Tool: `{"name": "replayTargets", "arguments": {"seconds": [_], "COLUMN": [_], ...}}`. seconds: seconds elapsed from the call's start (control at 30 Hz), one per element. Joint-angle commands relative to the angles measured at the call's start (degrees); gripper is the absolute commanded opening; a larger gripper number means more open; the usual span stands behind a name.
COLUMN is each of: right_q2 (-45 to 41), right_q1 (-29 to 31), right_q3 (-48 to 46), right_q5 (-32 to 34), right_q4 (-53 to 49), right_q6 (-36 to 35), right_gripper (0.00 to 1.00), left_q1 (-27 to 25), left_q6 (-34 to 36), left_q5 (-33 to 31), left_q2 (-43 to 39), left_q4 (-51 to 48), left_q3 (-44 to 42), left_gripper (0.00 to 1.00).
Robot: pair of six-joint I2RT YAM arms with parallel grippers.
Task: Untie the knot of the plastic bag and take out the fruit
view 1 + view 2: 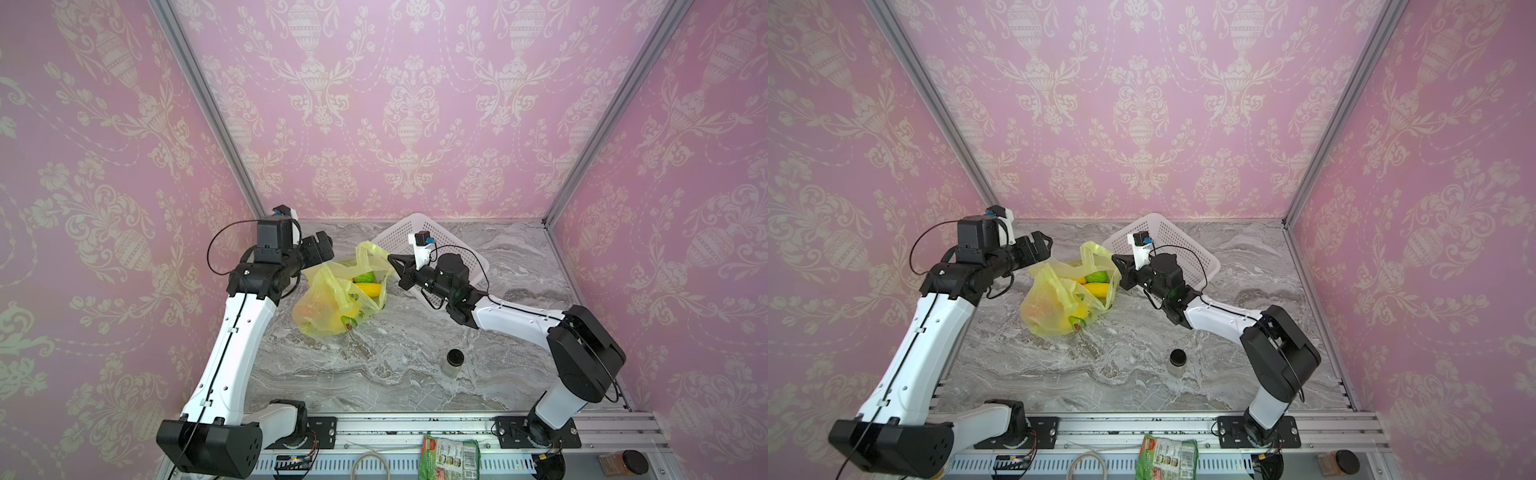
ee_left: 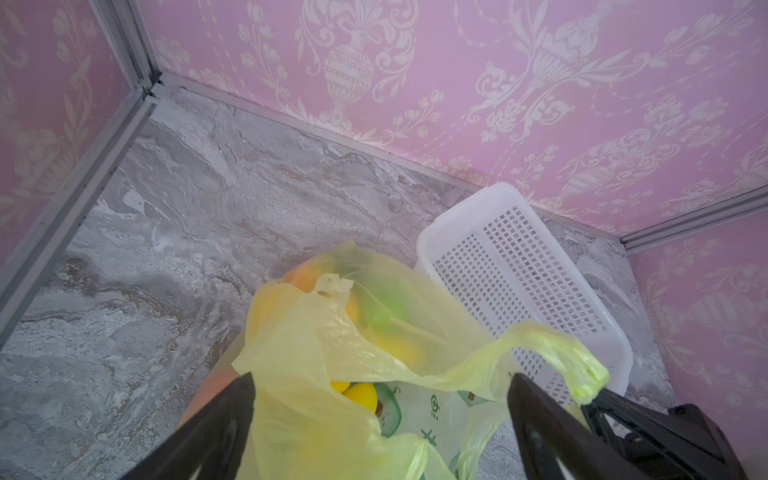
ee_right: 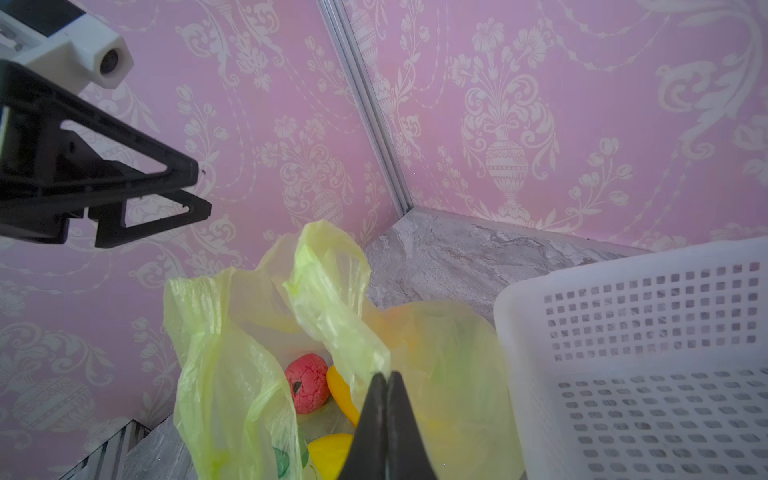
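Observation:
The right gripper needs to move slightly away from the bag [image 1: 328, 303] next and let go of the bag's far handle strip [image 1: 373, 249], since the bag's opening is already wide open beside and below the gripper.
The yellow-green plastic bag [image 1: 328, 303] lies on the marble table with its mouth open. No knot is in view; its two handle strips stand apart. My right gripper [image 1: 390, 258] is shut on the far handle strip [image 3: 332, 299] and holds it up. My left gripper [image 1: 323, 248] hovers open over the bag's left rim, jaws wide and pinching nothing [image 2: 382, 399]. Fruit shows inside: a green round [image 1: 365, 276], an elongated yellow piece [image 1: 368, 289] and a pink round [image 3: 306, 382].
A white perforated basket [image 1: 440, 245] lies just behind the right gripper, against the back wall. A small black-lidded jar [image 1: 455, 361] stands front centre on the table. A green snack packet [image 1: 449, 457] and a brown jar [image 1: 623, 461] lie on the front rail.

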Motion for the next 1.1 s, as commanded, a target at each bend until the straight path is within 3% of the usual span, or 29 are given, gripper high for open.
{"name": "replayTargets", "arguments": {"seconds": [0.0, 0.13, 0.23, 0.37, 0.43, 0.53, 0.67, 0.77, 0.9, 1.07], "right_q2": [-3.58, -6.11, -7.95, -10.49, -11.64, -13.26, -14.61, -13.97, -12.30, -11.23], "right_q1": [0.93, 1.34, 1.36, 1.32, 1.34, 1.29, 1.42, 1.68, 2.11, 3.87], "right_q3": [-2.91, -5.30, -6.22, -8.57, -9.62, -10.47, -10.66, -7.68, -3.83, -1.26], "right_q5": [4.82, 7.13, 10.22, 12.58, 11.76, 8.57, 4.50, 0.53, -4.59, -11.59], "right_q4": [1.13, -0.74, -2.77, -2.46, -2.21, -2.41, -3.16, -8.00, -13.74, -18.67], "right_q6": [-2.91, -5.29, -6.62, -8.06, -8.52, -9.52, -9.73, -10.42, -11.47, -16.84], "right_gripper": [0.05, 0.07, 0.13, 0.29, 0.38, 0.60, 0.88, 0.98, 1.00, 1.00], "left_q1": [-1.19, -1.67, -3.56, -4.94, -4.94, -4.94, -4.85, -4.86, -4.80, -4.24], "left_q6": [4.42, 10.02, 17.59, 26.39, 29.24, 34.12, 36.90, 38.89, 43.92, 44.93], "left_q5": [-6.89, -6.36, -0.85, 4.63, 4.00, 3.37, 0.80, 3.66, 4.81, 2.85], "left_q2": [5.12, 12.88, 14.51, 13.55, 13.49, 11.21, 7.03, 7.51, 8.12, 5.98], "left_q4": [-5.66, -8.82, -6.80, -0.98, -0.34, 2.77, 6.85, 5.40, 3.09, 4.72], "left_q3": [8.93, 16.72, 12.61, 2.00, -0.15, -4.32, -9.44, -9.69, -9.75, -11.92], "left_gripper": [0.99, 0.99, 0.99, 0.96, 0.93, 0.89, 0.93, 0.93, 0.89, 0.93]}}
